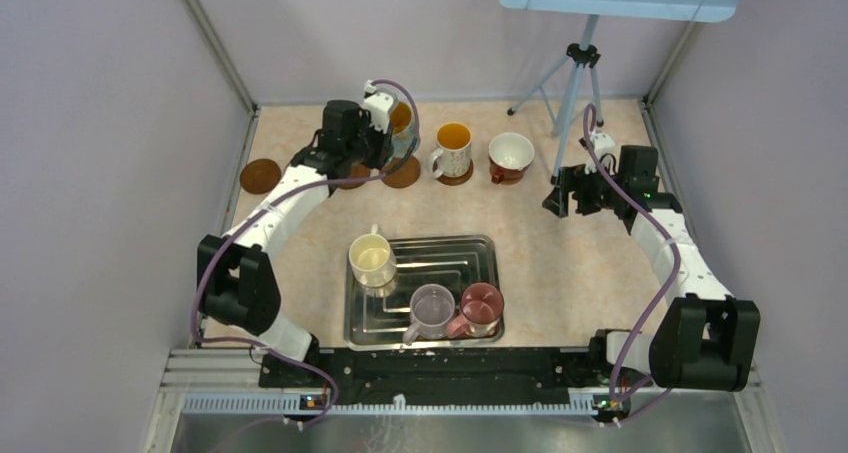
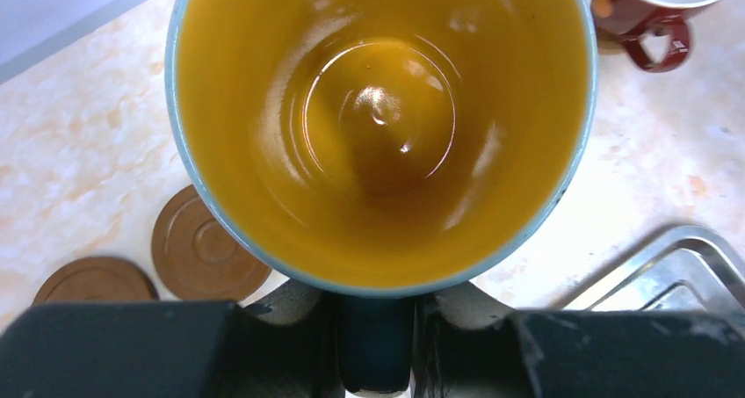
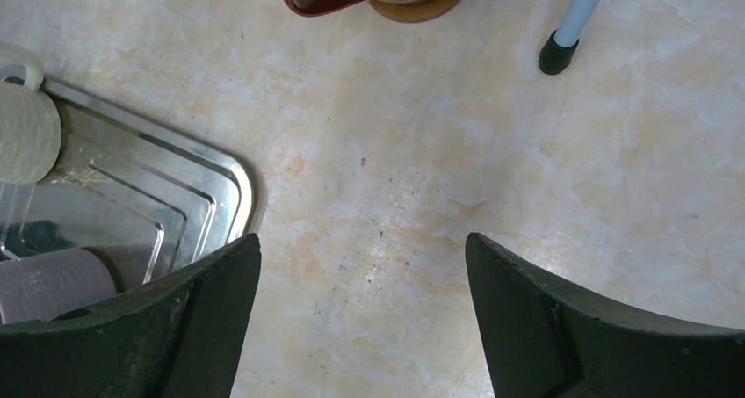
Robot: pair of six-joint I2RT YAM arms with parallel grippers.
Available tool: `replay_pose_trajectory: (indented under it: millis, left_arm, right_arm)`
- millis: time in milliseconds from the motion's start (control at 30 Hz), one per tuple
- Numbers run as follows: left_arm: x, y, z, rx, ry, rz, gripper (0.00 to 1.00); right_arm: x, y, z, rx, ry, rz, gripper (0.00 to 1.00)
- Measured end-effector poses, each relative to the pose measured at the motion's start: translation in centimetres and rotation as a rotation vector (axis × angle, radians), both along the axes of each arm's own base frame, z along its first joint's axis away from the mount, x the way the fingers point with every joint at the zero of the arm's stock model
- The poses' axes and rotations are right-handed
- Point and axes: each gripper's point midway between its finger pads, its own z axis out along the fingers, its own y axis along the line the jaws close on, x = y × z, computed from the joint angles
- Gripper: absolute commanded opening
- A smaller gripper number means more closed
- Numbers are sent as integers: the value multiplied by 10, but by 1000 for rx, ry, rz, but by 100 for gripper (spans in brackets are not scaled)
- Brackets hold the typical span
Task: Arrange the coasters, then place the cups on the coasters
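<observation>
My left gripper holds the yellow-inside cup by the handle and will lower it onto the coaster beside the orange-inside cup (image 1: 453,148) and let go of the handle, because that coaster is empty.
My left gripper (image 1: 385,133) is shut on the dark blue handle (image 2: 376,345) of the cup with the yellow inside (image 2: 382,126), holding it upright at the back left. A dark brown coaster (image 1: 403,173) lies just in front of it, and two more lie further left (image 1: 260,176) (image 1: 352,179). The left wrist view shows two bare coasters (image 2: 206,249) (image 2: 95,281). The orange-inside cup (image 1: 453,148) and the red cup (image 1: 511,155) each stand on a coaster. My right gripper (image 1: 575,195) (image 3: 363,249) hangs open over bare table.
A silver tray (image 1: 470,258) near the front holds the cream cup (image 1: 372,260), the lilac cup (image 1: 432,311) and the pink cup (image 1: 482,308). A tripod (image 1: 572,83) stands at the back right, one foot (image 3: 556,55) beside the red cup. Walls close in on three sides.
</observation>
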Motion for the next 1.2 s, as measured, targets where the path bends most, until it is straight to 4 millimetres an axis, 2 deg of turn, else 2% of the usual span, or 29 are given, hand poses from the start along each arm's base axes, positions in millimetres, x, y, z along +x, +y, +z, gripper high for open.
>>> replay_pose_trajectory:
  millis: [233, 500, 600, 967, 1200]
  left_arm:
    - [11, 13, -20, 60, 2, 94, 0]
    - [20, 12, -85, 119, 123, 93, 0]
    - [20, 11, -100, 130, 156, 89, 0]
    - [24, 9, -115, 139, 169, 75, 0]
    - [31, 14, -132, 136, 197, 80, 0]
  right_arm:
    - [0, 0, 0, 0, 0, 0, 85]
    - [0, 0, 0, 0, 0, 0, 85]
    - [0, 0, 0, 0, 0, 0, 85]
    - [0, 0, 0, -1, 1, 0, 85]
    - [0, 0, -1, -1, 1, 0, 85]
